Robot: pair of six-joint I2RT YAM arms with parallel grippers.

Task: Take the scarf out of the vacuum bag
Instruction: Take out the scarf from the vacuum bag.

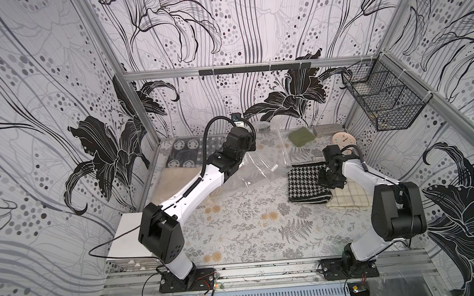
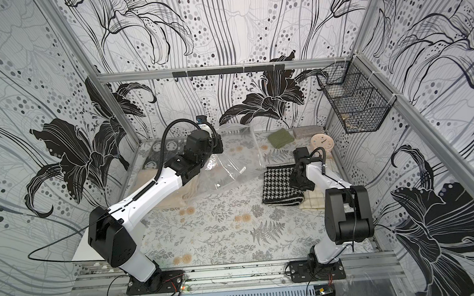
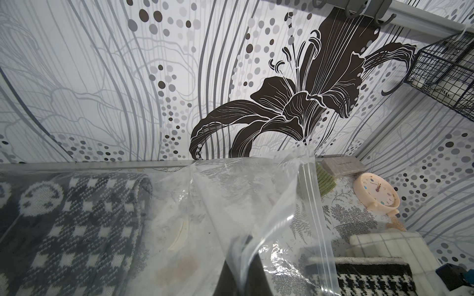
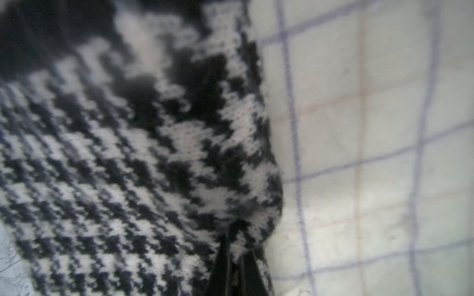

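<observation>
My right gripper draws the scarf's held edge off the cream checked cloth under it next, back onto the bare tabletop nearer me (image 1: pixel 307 212), and releases it.
The vacuum bag (image 1: pixel 260 167) (image 2: pixel 226 169) is clear crinkly plastic lying on the table's far middle, with one part lifted. My left gripper (image 3: pixel 242 247) is shut on a fold of its film, and its zip strip (image 3: pixel 318 217) runs beside the jaws. In both top views the gripper is hidden under the left wrist (image 1: pixel 238 143). The scarf (image 1: pixel 307 185) (image 2: pixel 281 185) is black-and-white houndstooth knit, folded, lying on the table to the right of the bag's zip edge. My right gripper (image 4: pixel 236 246) (image 1: pixel 328 181) is shut on the scarf's right edge (image 4: pixel 256 217).
A cream checked cloth (image 1: pixel 348 199) (image 4: pixel 372 153) lies under the scarf's right side. At the back stand a green knit (image 1: pixel 300 135), a grey block (image 1: pixel 327 130) and a pink clock (image 1: pixel 343 140). A patterned knit (image 1: pixel 185 155) and cream textile (image 1: pixel 170 187) lie back left. A wire basket (image 1: pixel 383 98) hangs right.
</observation>
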